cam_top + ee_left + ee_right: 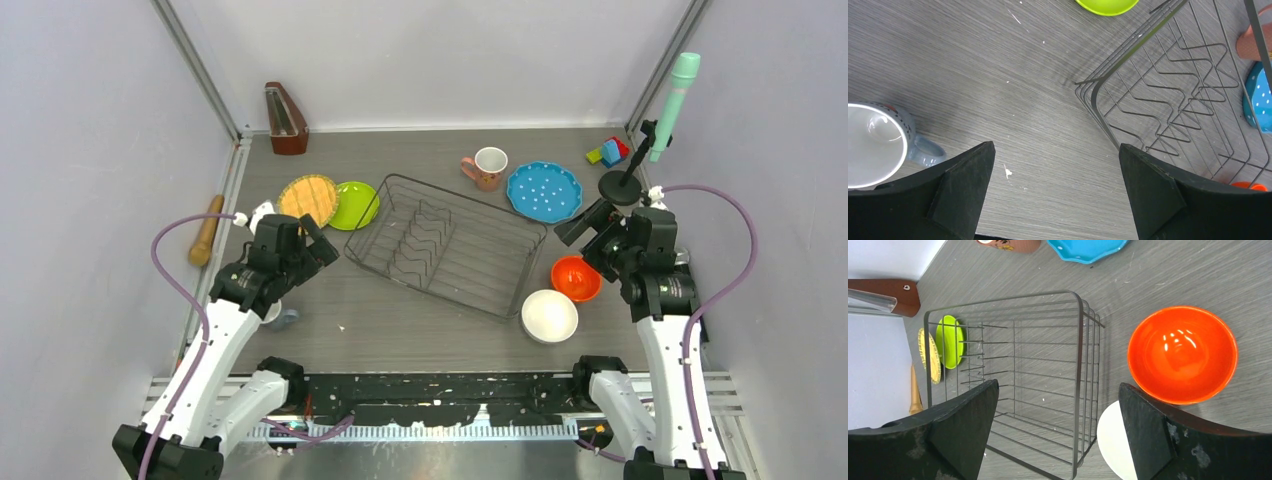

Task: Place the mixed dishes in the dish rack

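Note:
My left gripper will come back and down to straddle the grey-blue cup's rim (279, 306) (902, 128) beside its handle, since the cup's opening leaves room for a finger inside.
The dark wire dish rack (425, 240) stands empty mid-table. The yellow-orange plate (308, 197) and lime green plate (355, 204) lie to its left. The pink mug (487, 167) and blue dotted plate (544, 191) sit behind it. The orange bowl (575, 278) and white bowl (549, 315) sit to its right. The grey-blue cup (873, 145) stands upright beside my left gripper (1055, 150), which is open and empty over bare table near the rack's corner (1093, 95). My right gripper (1058, 390) is open and empty above the rack's right rim (1078, 365), next to the orange bowl (1182, 354) and white bowl (1113, 442).
A wooden rolling pin (207, 230) lies at the left edge. A brown metronome (286, 118) stands at the back left. Toy blocks (608, 151) sit at the back right, beside a green microphone (675, 100) on a black stand (620, 187) just behind my right arm.

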You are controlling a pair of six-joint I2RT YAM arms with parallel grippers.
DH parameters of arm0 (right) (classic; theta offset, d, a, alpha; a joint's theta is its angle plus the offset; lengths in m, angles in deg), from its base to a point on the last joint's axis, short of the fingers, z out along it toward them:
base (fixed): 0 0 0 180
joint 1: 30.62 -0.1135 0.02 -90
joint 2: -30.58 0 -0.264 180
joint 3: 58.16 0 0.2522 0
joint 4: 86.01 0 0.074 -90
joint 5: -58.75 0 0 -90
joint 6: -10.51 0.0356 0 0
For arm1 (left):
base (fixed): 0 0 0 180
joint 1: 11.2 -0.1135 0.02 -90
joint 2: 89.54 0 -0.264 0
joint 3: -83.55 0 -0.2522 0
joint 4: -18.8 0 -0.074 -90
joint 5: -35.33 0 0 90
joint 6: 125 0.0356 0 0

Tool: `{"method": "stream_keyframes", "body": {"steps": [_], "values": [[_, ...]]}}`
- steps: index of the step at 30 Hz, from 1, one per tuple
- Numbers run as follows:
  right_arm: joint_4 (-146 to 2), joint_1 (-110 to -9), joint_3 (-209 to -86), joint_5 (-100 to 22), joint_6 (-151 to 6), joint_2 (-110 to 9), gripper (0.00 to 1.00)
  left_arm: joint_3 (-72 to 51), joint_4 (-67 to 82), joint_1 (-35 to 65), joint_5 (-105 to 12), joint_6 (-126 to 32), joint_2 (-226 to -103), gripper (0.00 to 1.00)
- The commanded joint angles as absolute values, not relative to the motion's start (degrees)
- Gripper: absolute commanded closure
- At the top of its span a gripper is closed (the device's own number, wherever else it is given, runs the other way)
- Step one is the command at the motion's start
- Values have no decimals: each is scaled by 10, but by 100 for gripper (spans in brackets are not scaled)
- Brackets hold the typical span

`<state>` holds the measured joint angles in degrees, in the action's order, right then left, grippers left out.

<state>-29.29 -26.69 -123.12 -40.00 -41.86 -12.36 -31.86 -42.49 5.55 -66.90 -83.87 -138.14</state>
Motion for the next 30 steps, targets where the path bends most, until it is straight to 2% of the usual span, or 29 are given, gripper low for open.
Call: {"method": "stream_keyframes", "body": {"steps": [1,7,13,20,22,26,30], "values": [[-306,-267,-1270,-412,-440,-125,4,-302,-415,48,-686,-813,-1383,1],[-307,-268,-1281,-439,-437,-143,4,-324,-346,4,-637,-808,-1359,1],[-321,-269,-1269,-453,-432,-143,4,-314,-336,-59,-582,-811,-1387,1],[-319,-269,-1268,-466,-427,-138,4,-327,-324,-272,-381,-841,-1399,1],[-315,-269,-1267,-469,-426,-134,5,-295,-404,-274,-408,-807,-1397,1],[-320,-269,-1256,-466,-417,-124,5,-225,-566,-271,-552,-781,-1387,1],[-333,-269,-1249,-472,-413,-135,5,-246,-592,-266,-580,-788,-1352,4]]}}
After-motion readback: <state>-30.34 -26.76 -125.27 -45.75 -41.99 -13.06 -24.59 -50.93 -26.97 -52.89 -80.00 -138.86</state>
